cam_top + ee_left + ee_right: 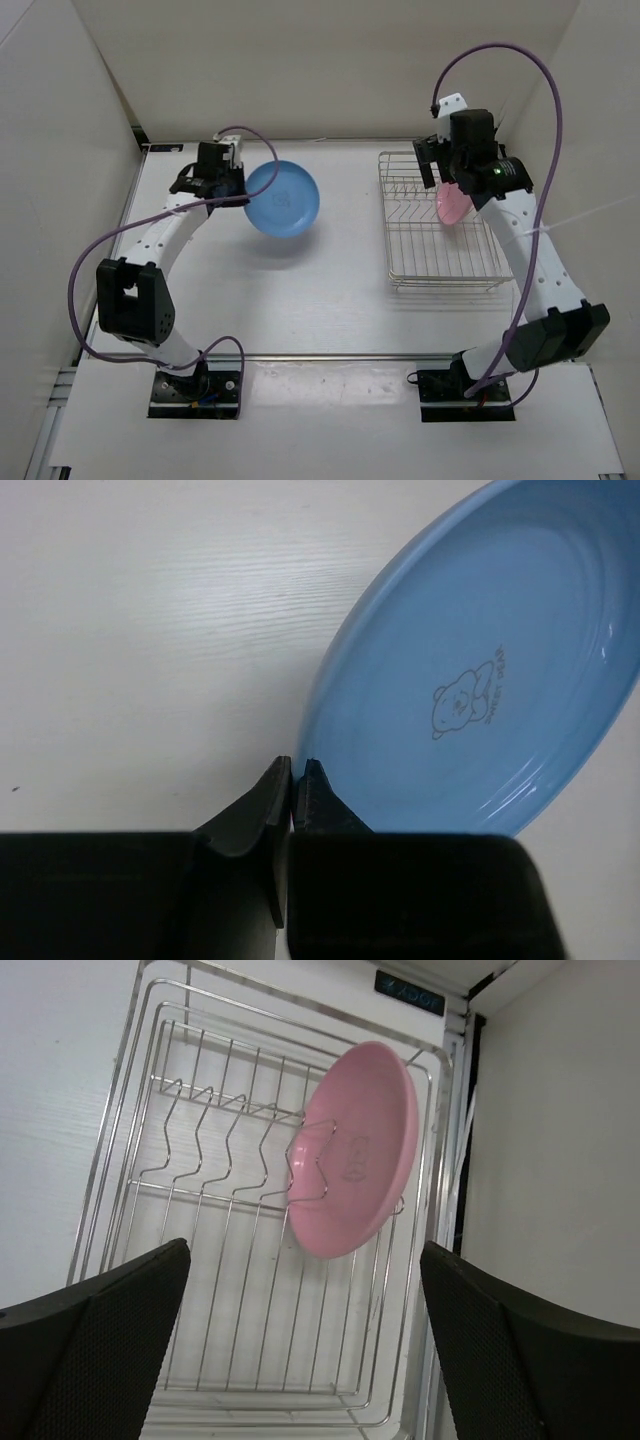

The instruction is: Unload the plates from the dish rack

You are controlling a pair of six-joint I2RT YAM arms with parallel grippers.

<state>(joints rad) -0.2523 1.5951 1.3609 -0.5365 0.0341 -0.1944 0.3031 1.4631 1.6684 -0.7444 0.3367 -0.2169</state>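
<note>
I should next lower my left gripper, set the light blue plate (283, 198) on the bare tabletop beneath it and release the plate's rim, since its shadow shows it raised.
The light blue plate (283, 198) is out of the dish rack, over the table at the back left. My left gripper (238, 187) is shut on its left rim; in the left wrist view the fingers (296, 775) pinch the rim of the tilted blue plate (500, 630). The pink plate (452, 205) stands on edge between dividers near the far right of the silver wire dish rack (440, 240). My right gripper (432, 165) is open and empty above it. In the right wrist view the pink plate (360, 1150) leans in the rack (200, 1188), beyond the open gripper (302, 1260).
White walls enclose the table on the left, back and right. The rack sits close to the right wall (560, 1140). Purple cables loop from both arms. The table's dark edge strip (330, 357) runs just behind the arm bases.
</note>
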